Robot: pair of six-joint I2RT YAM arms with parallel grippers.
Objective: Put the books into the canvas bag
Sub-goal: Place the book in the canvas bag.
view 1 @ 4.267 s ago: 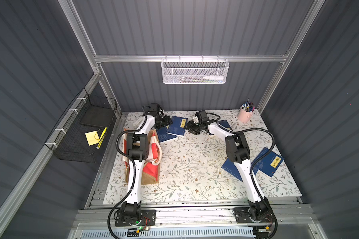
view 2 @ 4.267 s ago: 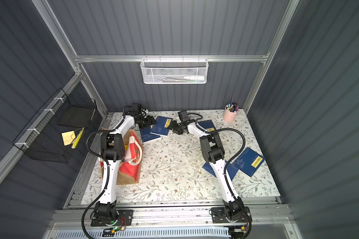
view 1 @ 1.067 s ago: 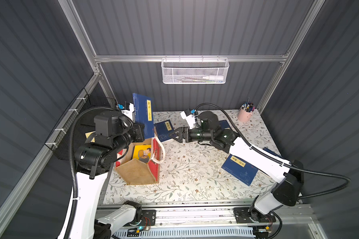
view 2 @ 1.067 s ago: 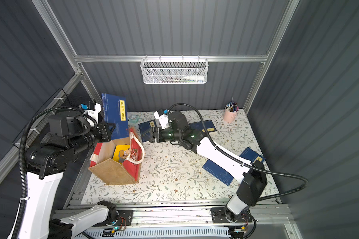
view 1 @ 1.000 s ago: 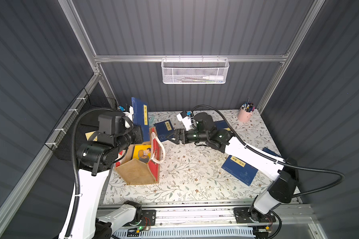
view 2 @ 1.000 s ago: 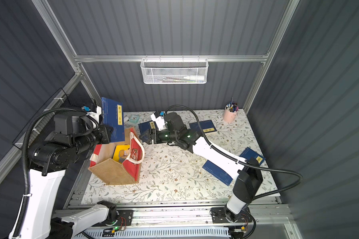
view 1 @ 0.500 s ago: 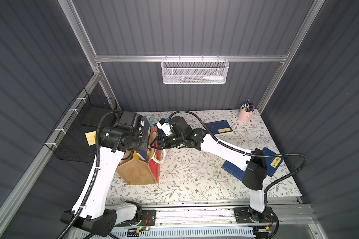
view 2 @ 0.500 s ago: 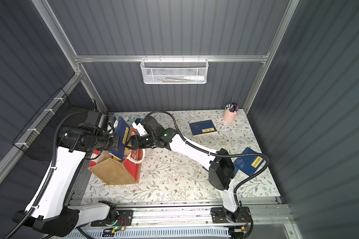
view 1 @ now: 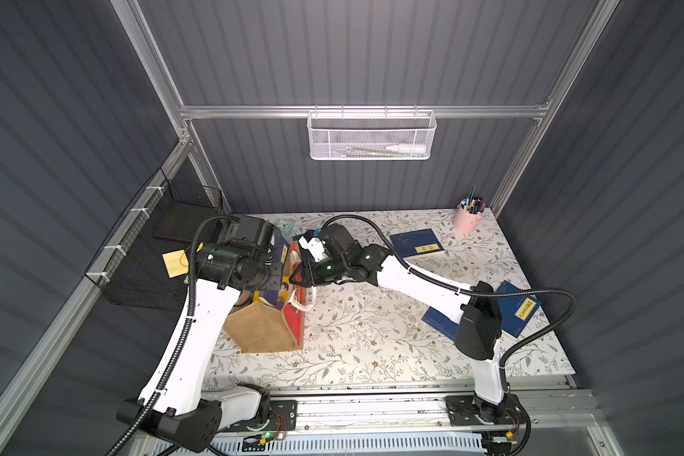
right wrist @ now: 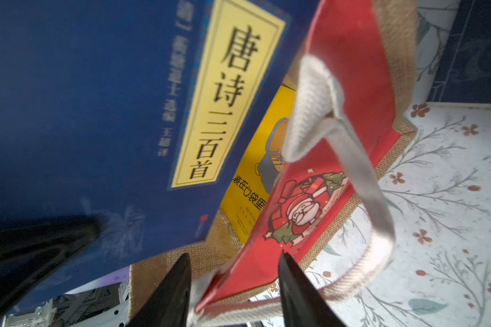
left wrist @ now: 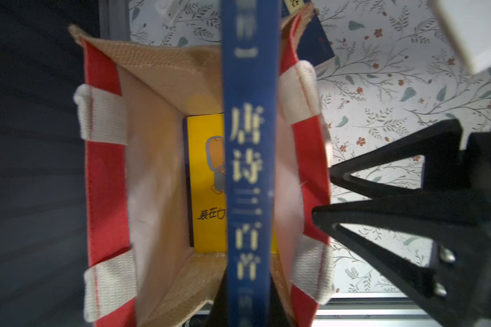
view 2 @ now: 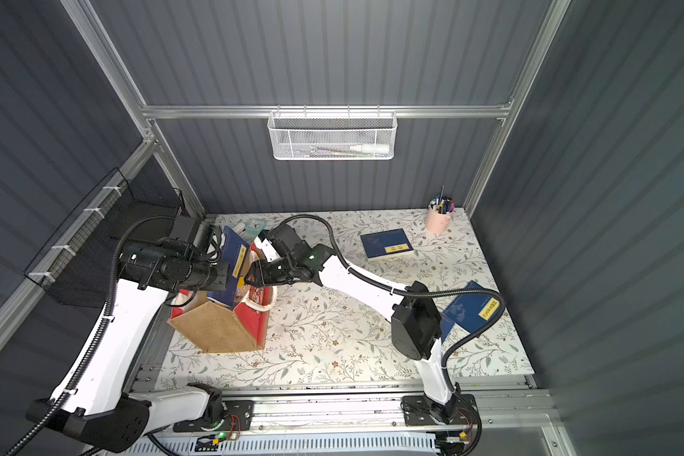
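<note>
My left gripper holds the navy book above the yellow book [left wrist: 204,170], which lies flat below my gripper. It should go down through the bag's opening and let go of the navy book over the yellow one.
The canvas bag [view 1: 261,331] [view 2: 214,327] stands open at the table's left. My left gripper [view 2: 224,276] is shut on a navy book [view 2: 234,252] [left wrist: 248,170] [right wrist: 82,113], held spine-up in the bag's mouth [left wrist: 165,65]. A yellow book [left wrist: 204,170] [right wrist: 264,136] lies at the bottom inside. My right gripper [view 1: 297,276] [right wrist: 233,257] stands open with its jaws on either side of the bag's red side panel [right wrist: 346,85] at the rim, beside a white handle [right wrist: 318,93]. More navy books lie on the table at the back [view 1: 415,243] and at the right [view 1: 518,308].
A pink pen cup [view 1: 466,221] stands at the back right corner. On the back wall hangs a white mesh basket [view 1: 372,136]. A black wire basket [view 1: 155,244] with a yellow sticky note [view 1: 174,262] hangs left. Another navy book [left wrist: 315,42] lies behind the bag.
My left arm has brought the navy book down from high above into the bag's mouth. My right gripper has moved left to the bag's rim and its jaws have narrowed.
</note>
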